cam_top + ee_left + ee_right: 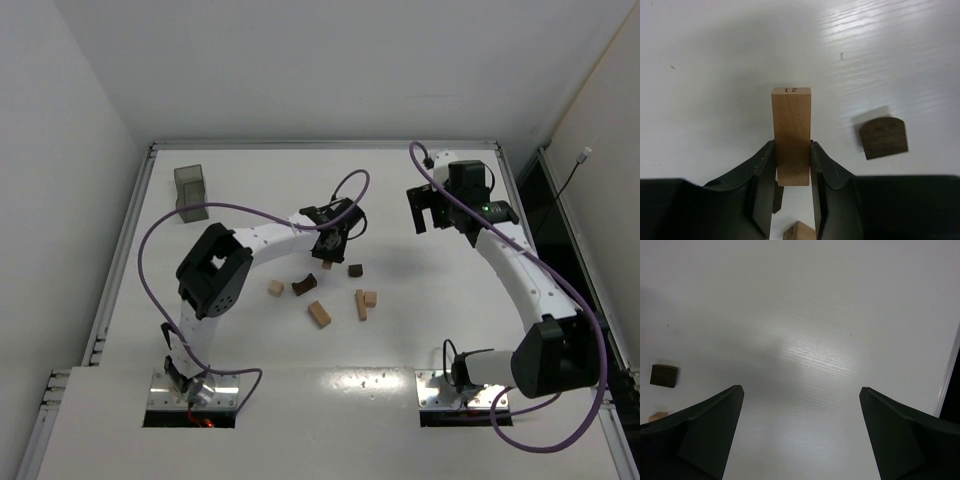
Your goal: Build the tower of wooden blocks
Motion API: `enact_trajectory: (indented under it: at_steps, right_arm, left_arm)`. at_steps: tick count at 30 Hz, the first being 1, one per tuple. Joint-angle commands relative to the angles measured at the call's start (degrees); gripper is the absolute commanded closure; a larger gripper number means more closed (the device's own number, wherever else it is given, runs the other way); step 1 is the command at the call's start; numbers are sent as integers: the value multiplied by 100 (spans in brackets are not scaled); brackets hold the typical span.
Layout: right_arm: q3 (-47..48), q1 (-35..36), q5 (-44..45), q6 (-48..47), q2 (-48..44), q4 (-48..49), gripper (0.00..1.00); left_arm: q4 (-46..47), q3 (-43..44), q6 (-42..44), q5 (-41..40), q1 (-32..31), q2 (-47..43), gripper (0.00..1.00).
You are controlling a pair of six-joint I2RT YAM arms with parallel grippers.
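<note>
My left gripper lowers the light tan bar onto the table next, shifting slightly away from the dark rounded block, since that spot is clear.
No stacked wood block tower is in view; the wooden blocks lie loose mid-table. My left gripper is shut on a light tan bar that stands up between the fingers, held above the table. A dark brown block with a rounded top lies to its right. From above, the left gripper hangs over the back of the scatter: a dark arch, a tan cube, a tan bar, and another bar. My right gripper is open and holds nothing.
A translucent grey bin stands at the back left. A dark block and a small tan cube lie right of the scatter. The right wrist view shows a dark block at its left edge. The table's right edge is close.
</note>
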Motion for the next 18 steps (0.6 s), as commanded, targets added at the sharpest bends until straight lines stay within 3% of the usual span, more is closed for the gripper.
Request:
enact_trajectory:
  at_steps: [1, 18]
  right_arm:
    - [190, -32, -157, 184, 14, 45, 0]
    - [85, 21, -728, 290, 129, -8, 0]
  left_arm:
    - [-144, 146, -432, -24, 121, 3, 100]
    - [-145, 444, -731, 37, 578, 935, 100]
